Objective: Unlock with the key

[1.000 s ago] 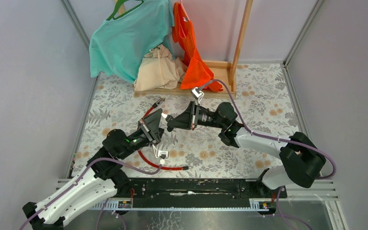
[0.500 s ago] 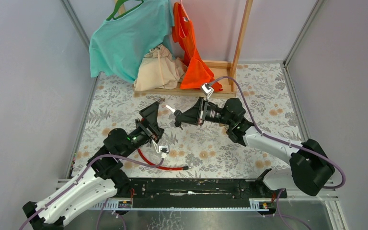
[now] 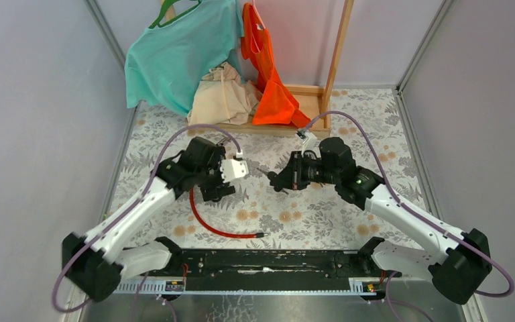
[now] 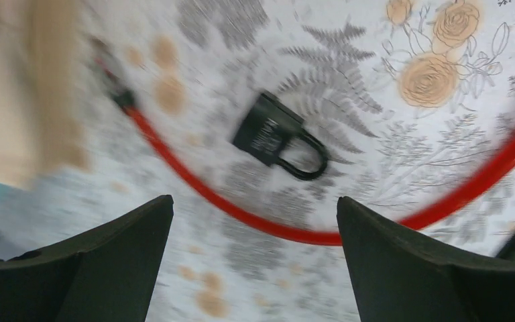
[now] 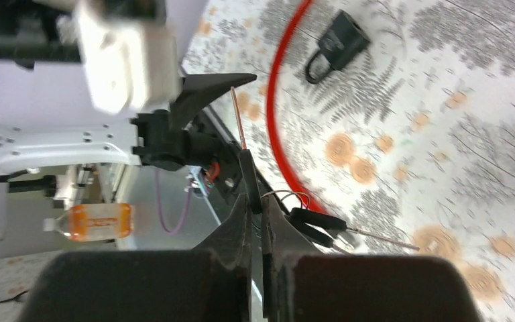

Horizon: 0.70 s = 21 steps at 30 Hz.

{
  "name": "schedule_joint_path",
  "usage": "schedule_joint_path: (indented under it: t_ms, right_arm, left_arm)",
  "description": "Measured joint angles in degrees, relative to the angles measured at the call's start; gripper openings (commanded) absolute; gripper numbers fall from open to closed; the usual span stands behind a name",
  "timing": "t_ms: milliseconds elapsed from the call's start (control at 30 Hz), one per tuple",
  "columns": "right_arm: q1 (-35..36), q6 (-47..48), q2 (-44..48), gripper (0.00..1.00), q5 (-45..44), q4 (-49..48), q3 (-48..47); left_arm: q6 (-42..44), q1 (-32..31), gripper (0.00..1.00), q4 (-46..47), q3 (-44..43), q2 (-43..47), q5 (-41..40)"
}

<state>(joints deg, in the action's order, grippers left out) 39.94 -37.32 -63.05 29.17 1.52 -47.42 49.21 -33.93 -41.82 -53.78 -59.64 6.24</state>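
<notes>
My left gripper needs to move down and turn next, so that my open fingers go on both sides of the padlock's body. The black padlock's body (image 4: 268, 128) lies flat on the cloth, at a slant to my open fingers.
A black padlock (image 4: 273, 134) lies flat on the floral cloth (image 4: 389, 154), below and ahead of my open left gripper (image 4: 254, 201); nothing is between its fingers. A red cable (image 4: 241, 215) curves past the padlock without touching it. From the right wrist view the padlock (image 5: 338, 43) lies beside the red cable (image 5: 278, 134). My right gripper (image 5: 256, 201) is shut on a key (image 5: 245, 157) with a black head, its thin shaft pointing toward the left arm. Two spare keys (image 5: 322, 225) hang from its ring. From above, the right gripper (image 3: 278, 181) hovers right of the left gripper (image 3: 213, 190).
A wooden rack (image 3: 335, 60) at the back carries a teal shirt (image 3: 174, 57), an orange vest (image 3: 268, 74) and a beige bag (image 3: 224, 97). The red cable (image 3: 214, 228) ends near the black base rail (image 3: 261, 261). Grey walls close both sides.
My left gripper has opened and let go of the padlock, which now lies on the cloth; that arm has lifted back to the left. The right gripper has drawn away rightward with the key.
</notes>
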Motion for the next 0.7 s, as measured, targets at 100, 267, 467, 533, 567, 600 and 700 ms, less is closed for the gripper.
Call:
schedule_joint_path:
  t_ms: [100, 267, 467, 533, 567, 600, 700]
  right_arm:
    - [0.0, 3.5, 2.4, 0.00, -2.6, 7.0, -0.1]
    - [0.0, 6.8, 5.4, 0.00, -5.9, 15.2, -0.1]
    - [0.0, 9.3, 7.0, 0.00, -8.2, 21.2, -1.0]
    - [0.0, 9.9, 7.2, 0.00, -8.8, 22.5, -1.6]
    - [0.0, 10.2, 7.3, 0.00, -8.9, 23.0, -1.8]
    - [0.0, 10.3, 7.4, 0.00, -9.0, 23.5, -2.1]
    - [0.0, 10.7, 7.6, 0.00, -9.2, 24.1, -2.9]
  left_arm:
    - [-9.8, 5.0, 0.94, -3.7, -0.1, -9.0, 2.6]
    - [-24.6, 9.6, 0.95, -3.8, -0.5, -18.3, 4.0]
    - [-36.2, 9.6, 0.93, 1.5, -0.2, -19.5, 3.9]
    - [-38.5, 9.6, 0.91, 3.5, 0.0, -21.2, 3.5]
    - [-39.4, 9.6, 0.91, 4.2, 0.1, -22.1, 3.2]
    - [-40.3, 9.6, 0.90, 4.9, 0.2, -23.3, 2.9]
    - [-42.1, 9.7, 0.87, 6.3, 0.1, -26.8, 1.6]
